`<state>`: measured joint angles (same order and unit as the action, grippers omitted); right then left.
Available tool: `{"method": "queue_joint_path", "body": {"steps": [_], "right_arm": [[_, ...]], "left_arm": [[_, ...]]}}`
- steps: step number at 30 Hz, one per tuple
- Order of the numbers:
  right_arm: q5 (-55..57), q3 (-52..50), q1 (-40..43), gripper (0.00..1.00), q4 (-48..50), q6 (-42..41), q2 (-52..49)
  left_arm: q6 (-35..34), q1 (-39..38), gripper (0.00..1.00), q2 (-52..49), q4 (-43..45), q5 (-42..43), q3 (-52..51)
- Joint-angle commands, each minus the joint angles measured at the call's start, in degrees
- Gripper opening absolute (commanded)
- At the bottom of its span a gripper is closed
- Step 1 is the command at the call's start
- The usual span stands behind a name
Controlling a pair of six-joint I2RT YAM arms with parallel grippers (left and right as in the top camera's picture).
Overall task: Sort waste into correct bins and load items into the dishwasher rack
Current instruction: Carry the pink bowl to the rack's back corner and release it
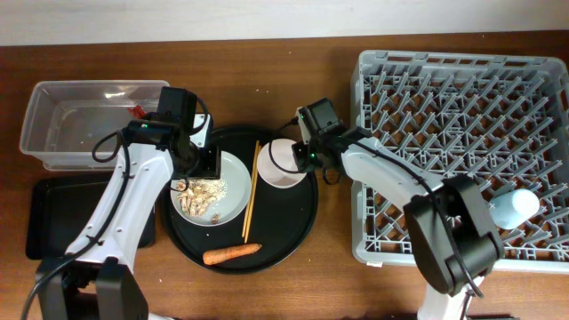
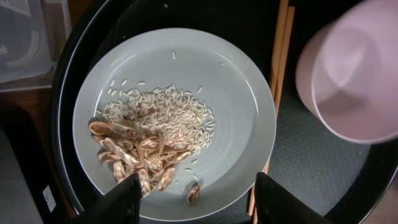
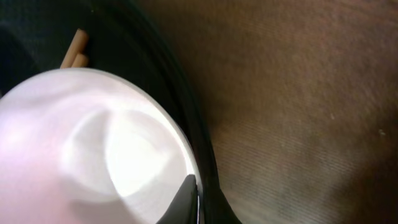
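Note:
The robot's right gripper should lift the pink bowl (image 1: 283, 164) next, then turn and lower it into the far part of the dishwasher rack, where the pegs are empty.
The pale plate (image 1: 233, 188) lies on the round black tray with beige food scraps (image 1: 200, 197) and rice on it; it also shows in the left wrist view (image 2: 236, 93). My left gripper (image 1: 197, 173) is open, its fingers (image 2: 196, 202) hovering above the plate (image 2: 134, 155). My right gripper (image 1: 307, 158) is shut on the rim of the pink bowl (image 1: 283, 164), one finger inside the bowl (image 3: 93, 155). Two chopsticks (image 1: 252, 191) lie between the plate and the pink bowl. An orange carrot (image 1: 231, 254) lies at the tray's front. A red wrapper (image 1: 138, 110) is in the clear tub (image 1: 53, 98). The tissue wad is not in view.
The shallow black tray (image 1: 53, 218) lies in front of the clear tub at the left. The round black tray (image 1: 293, 236) is at the centre. The grey dishwasher rack (image 1: 462, 89) fills the right side, with the light-blue cup (image 1: 516, 209) lying in it.

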<state>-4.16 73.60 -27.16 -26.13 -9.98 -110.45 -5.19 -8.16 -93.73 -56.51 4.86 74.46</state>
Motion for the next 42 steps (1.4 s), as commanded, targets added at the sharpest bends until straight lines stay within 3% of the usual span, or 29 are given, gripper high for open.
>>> {"method": "queue_joint_path", "body": {"steps": [1,5,8,14,17,18,20,25,32,37,39,42], "right_arm": [[8.8,1.1,2.3,0.04,-1.3,1.8,11.9],[22.0,1.1,9.9,0.04,-1.0,11.4,26.6],[33.8,1.1,21.0,0.04,2.7,22.5,28.9],[51.1,1.1,38.6,0.04,20.9,35.3,22.2],[58.2,1.1,44.1,0.04,29.4,44.6,14.7],[63.4,1.1,45.6,0.04,36.3,47.5,10.6],[65.2,1.1,46.8,0.04,40.8,49.4,5.0],[65.5,0.9,44.5,0.04,38.9,44.2,-1.5],[64.8,0.8,39.8,0.04,22.3,27.0,-1.5],[64.8,0.8,39.1,0.05,12.4,19.3,-1.5],[64.8,0.8,38.4,0.32,10.4,18.6,-1.3],[62.3,0.9,37.4,0.56,7.4,15.2,1.7]], "left_arm": [[-0.1,0.2,0.58,1.0,0.0,-0.4,-0.2],[-0.1,0.2,0.57,1.0,0.0,-0.4,-0.2],[-0.1,0.2,0.58,1.0,0.0,-0.4,-0.2],[-0.1,0.2,0.58,1.0,0.0,-0.2,-0.2],[-0.1,0.2,0.58,1.0,0.0,-0.2,-0.2],[-0.1,0.2,0.58,1.0,0.0,-0.2,-0.2],[-0.1,0.2,0.58,1.0,0.0,-0.2,-0.2],[-0.1,0.2,0.58,1.0,0.0,-0.2,-0.2],[-0.1,0.2,0.58,1.0,0.0,-0.2,-0.2],[-0.1,0.2,0.58,1.0,0.1,-0.2,-0.2],[-0.1,0.2,0.58,1.0,0.1,-0.2,-0.2],[-0.1,0.2,0.58,1.0,0.1,-0.2,-0.2]]}}
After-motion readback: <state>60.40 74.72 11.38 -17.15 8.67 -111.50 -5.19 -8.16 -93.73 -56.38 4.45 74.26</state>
